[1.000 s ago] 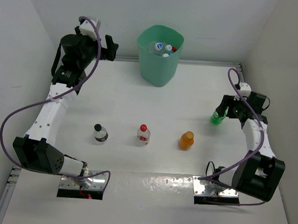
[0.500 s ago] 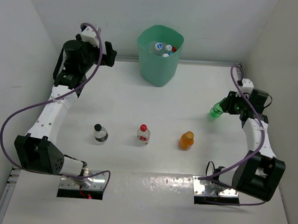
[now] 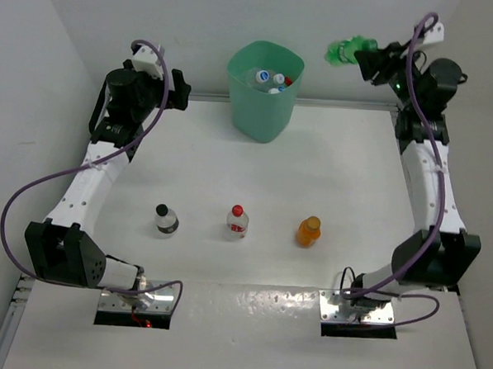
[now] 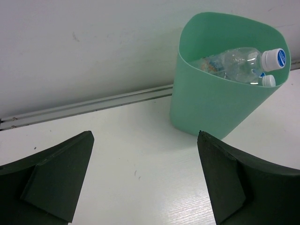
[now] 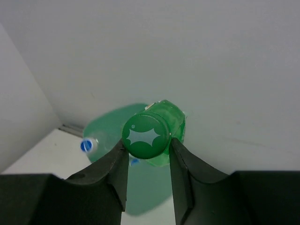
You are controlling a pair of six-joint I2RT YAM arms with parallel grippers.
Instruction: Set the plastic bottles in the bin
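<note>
The robot's right gripper will swing the green bottle (image 3: 344,51) to the left in the top view next, over the bin's opening, because the bottle hangs outside the bin's rim.
The mint-green bin (image 3: 263,103) stands at the back of the table with several clear bottles (image 3: 268,80) inside; its wall (image 4: 211,105) fills the upper right of the left wrist view. My right gripper (image 3: 362,58) is raised high to the right of the bin and is shut on the green bottle (image 3: 344,51), whose cap (image 5: 146,136) faces the wrist camera between the fingers (image 5: 115,171). Three bottles stand in a row on the table: black-capped (image 3: 167,220), red-capped (image 3: 237,221) and orange (image 3: 309,232). My left gripper (image 3: 179,86) stands open left of the bin, nothing between its fingers (image 4: 61,176).
White walls close the table at the back and both sides. A metal rail (image 4: 89,105) runs along the back edge. Purple cables loop off both arms.
The right arm has swung up and back from the table's right side, carrying the green bottle high toward the bin. The left arm has barely moved.
</note>
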